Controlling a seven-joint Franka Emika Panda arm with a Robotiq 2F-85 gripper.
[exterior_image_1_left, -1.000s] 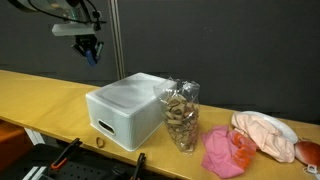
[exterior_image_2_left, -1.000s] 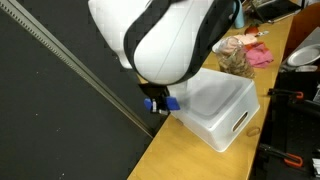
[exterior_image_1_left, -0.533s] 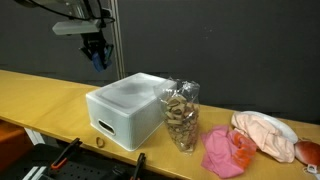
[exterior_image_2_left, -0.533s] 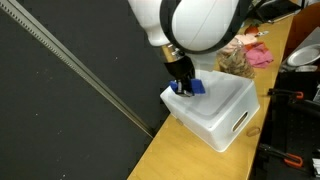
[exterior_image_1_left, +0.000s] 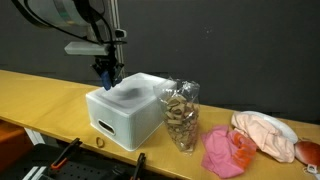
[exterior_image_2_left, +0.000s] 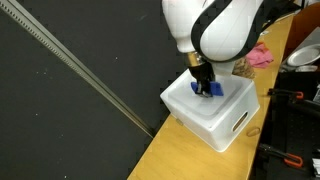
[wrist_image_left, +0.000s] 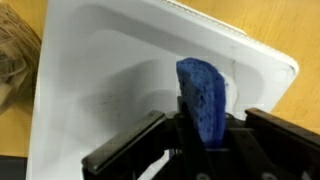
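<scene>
I should move my gripper down a little toward the pale surface within the bin's rim (wrist_image_left: 150, 88) and let go of the sponge, because the blue sponge (wrist_image_left: 204, 98) is already hanging over the white bin.
My gripper (exterior_image_1_left: 105, 77) is shut on a blue sponge (wrist_image_left: 204, 98), holding it upright just above the closed top of a white plastic bin (exterior_image_1_left: 125, 108). In the wrist view the sponge hangs over the bin's pale top (wrist_image_left: 110, 90). In an exterior view the gripper (exterior_image_2_left: 206, 86) and the blue sponge (exterior_image_2_left: 212, 90) sit over the middle of the bin's top (exterior_image_2_left: 215, 118). The bin stands on a yellow wooden table (exterior_image_1_left: 40, 95).
A clear bag of brown pieces (exterior_image_1_left: 181, 116) stands next to the bin. A pink cloth (exterior_image_1_left: 226, 150) and a plate with a peach cloth (exterior_image_1_left: 264, 134) lie farther along the table. A black curtain is behind. Black tools lie at the front edge (exterior_image_1_left: 60, 160).
My gripper has moved with the sponge from beside the bin to above it and has come lower toward its top.
</scene>
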